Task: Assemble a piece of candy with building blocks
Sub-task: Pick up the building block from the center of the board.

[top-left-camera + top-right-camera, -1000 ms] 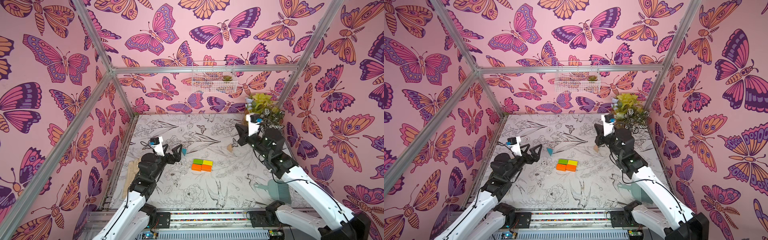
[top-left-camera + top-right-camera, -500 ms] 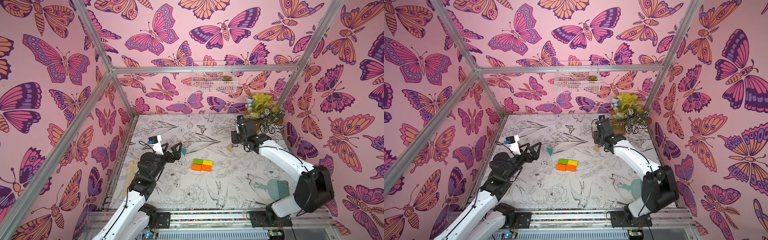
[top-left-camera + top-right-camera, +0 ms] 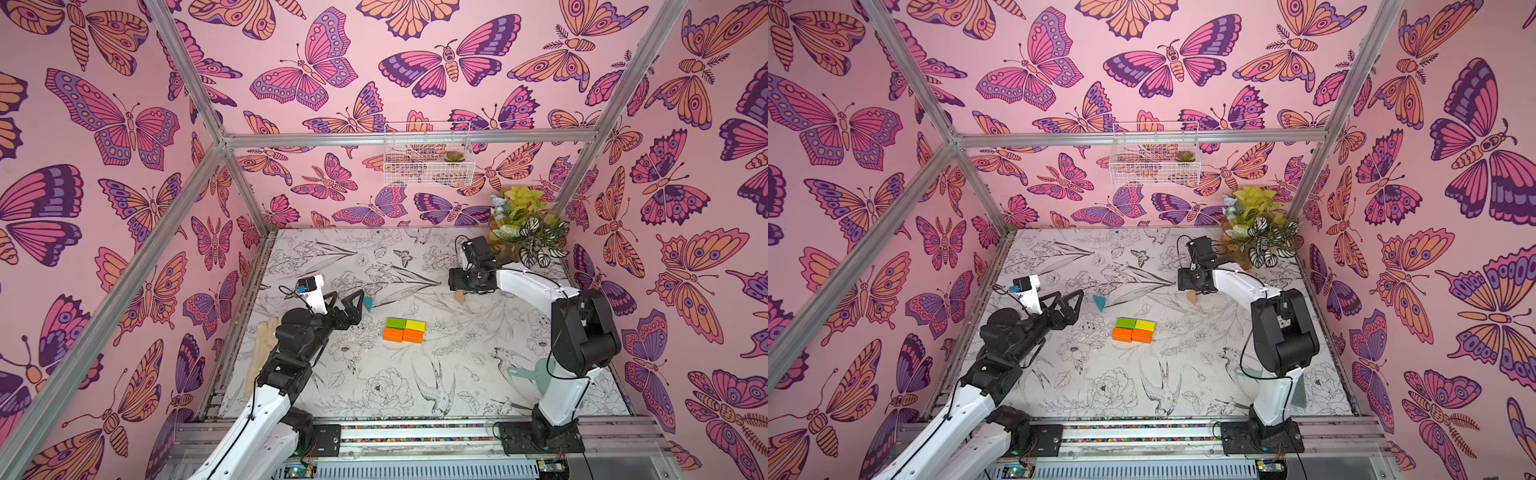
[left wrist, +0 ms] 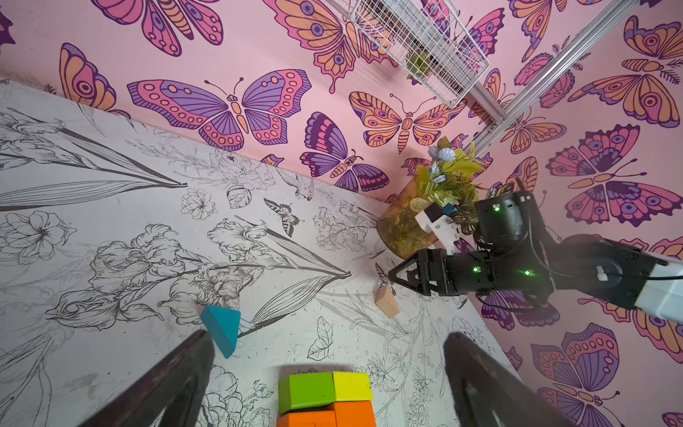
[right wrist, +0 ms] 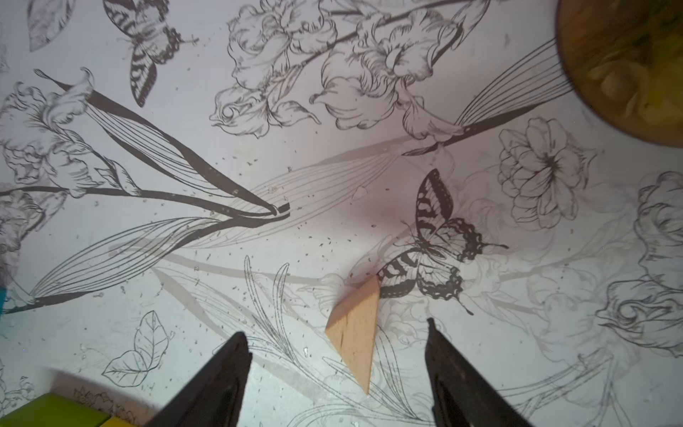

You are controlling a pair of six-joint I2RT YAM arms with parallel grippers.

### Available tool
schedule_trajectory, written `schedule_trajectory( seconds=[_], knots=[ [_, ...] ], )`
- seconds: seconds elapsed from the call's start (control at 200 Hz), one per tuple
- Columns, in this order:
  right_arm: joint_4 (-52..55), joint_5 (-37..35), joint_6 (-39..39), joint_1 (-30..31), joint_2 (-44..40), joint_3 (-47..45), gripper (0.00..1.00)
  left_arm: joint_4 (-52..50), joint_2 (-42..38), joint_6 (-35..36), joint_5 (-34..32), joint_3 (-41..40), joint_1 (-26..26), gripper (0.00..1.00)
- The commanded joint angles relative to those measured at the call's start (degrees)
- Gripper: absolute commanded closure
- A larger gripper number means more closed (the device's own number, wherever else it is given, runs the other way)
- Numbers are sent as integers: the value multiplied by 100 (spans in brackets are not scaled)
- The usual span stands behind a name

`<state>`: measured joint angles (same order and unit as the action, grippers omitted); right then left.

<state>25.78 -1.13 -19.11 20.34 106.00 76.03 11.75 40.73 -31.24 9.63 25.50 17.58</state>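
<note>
The tan wedge still lies below my right gripper's spread fingers, so next I need to lower that gripper until its fingers are on either side of the tan wedge's middle [image 3: 459,296] [image 5: 354,334], then close on it.
Green [image 3: 395,322], yellow [image 3: 415,325] and two orange blocks [image 3: 403,335] lie joined as a rectangle mid-table. A teal wedge [image 3: 368,303] lies to the left of the rectangle and behind it, just off the tips of my left gripper [image 3: 347,297], which is open and empty. In the left wrist view the teal wedge [image 4: 221,329] sits by one fingertip. A tan wedge [image 3: 459,296] lies to the right. My right gripper [image 3: 457,283] hangs low over it, open. The right wrist view shows the tan wedge [image 5: 354,332] between the spread fingers, untouched.
A potted plant [image 3: 524,232] stands in the back right corner, close behind the right arm. A wire basket [image 3: 428,162] hangs on the back wall. A pale glove [image 3: 264,337] lies by the left wall. A teal scoop [image 3: 536,374] lies at the right front.
My right arm has swung down from high above the table to the tan wedge, and its gripper was already open. The left arm has barely moved.
</note>
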Motion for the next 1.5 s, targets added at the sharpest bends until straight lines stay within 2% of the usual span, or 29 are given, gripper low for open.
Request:
schedule_trajectory(
  seconds=[0.0, 0.476, 0.921, 1.297, 1.497],
  knots=[
    [438, 1, -128, -12, 208, 328, 27, -16, 9, -71, 77, -95, -31, 0],
    [247, -12, -224, 1, 489, -35, 32, -16, 190, -172, 125, -97, -36, 0],
    [313, -107, -189, 14, 606, 8, 44, -18, 182, -187, 118, -150, -36, 0],
    [286, -98, -154, 38, 661, 8, 48, -21, 174, -189, 118, -177, -34, 0],
    [270, -106, -156, 46, 669, 24, 54, -19, 163, -198, 109, -198, -35, 0]
  ],
)
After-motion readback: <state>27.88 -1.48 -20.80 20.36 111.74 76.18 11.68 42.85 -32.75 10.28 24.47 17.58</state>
